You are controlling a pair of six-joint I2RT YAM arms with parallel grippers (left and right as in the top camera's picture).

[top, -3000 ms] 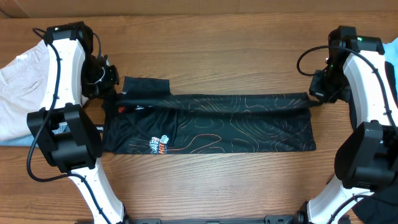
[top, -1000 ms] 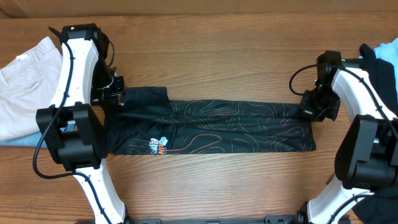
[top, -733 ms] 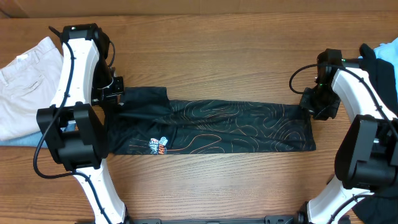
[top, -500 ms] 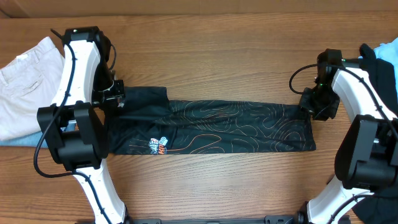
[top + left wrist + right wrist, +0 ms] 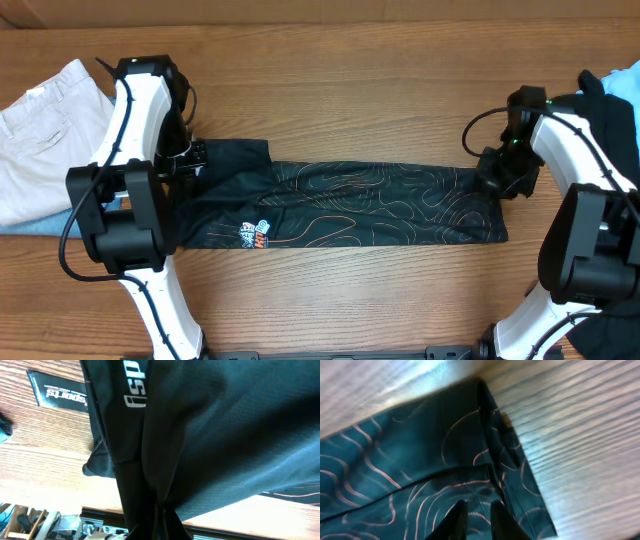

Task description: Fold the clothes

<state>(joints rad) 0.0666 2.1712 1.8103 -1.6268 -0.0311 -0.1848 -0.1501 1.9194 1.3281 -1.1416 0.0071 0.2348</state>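
I should next lower my left gripper and pull it slightly back over the jersey's end (image 5: 190, 191) (image 5: 158, 499), to let go of the bunched fold raised above the layer with the letters.
The clothes, a black jersey (image 5: 360, 205) with orange-red contour lines, lie as a long folded strip across the table. My left gripper (image 5: 190, 160) is at the strip's far left end. In the left wrist view it (image 5: 159, 525) is shut on a bunched fold of the jersey (image 5: 210, 425), white lettering showing above. My right gripper (image 5: 492, 178) is over the far right corner. In the right wrist view its fingers (image 5: 478, 506) stand a narrow gap apart just above the patterned cloth (image 5: 410, 450), with nothing pinched between them.
Beige trousers (image 5: 40, 130) lie at the left edge, with a light blue cloth (image 5: 35, 225) under them. Blue and black garments (image 5: 612, 85) are at the right edge. A black printed label (image 5: 57, 395) lies on the wood beside the jersey.
The right gripper has let go of the jersey's right corner and shifted slightly left over the cloth. The left arm has moved a little to the right, still holding its end.
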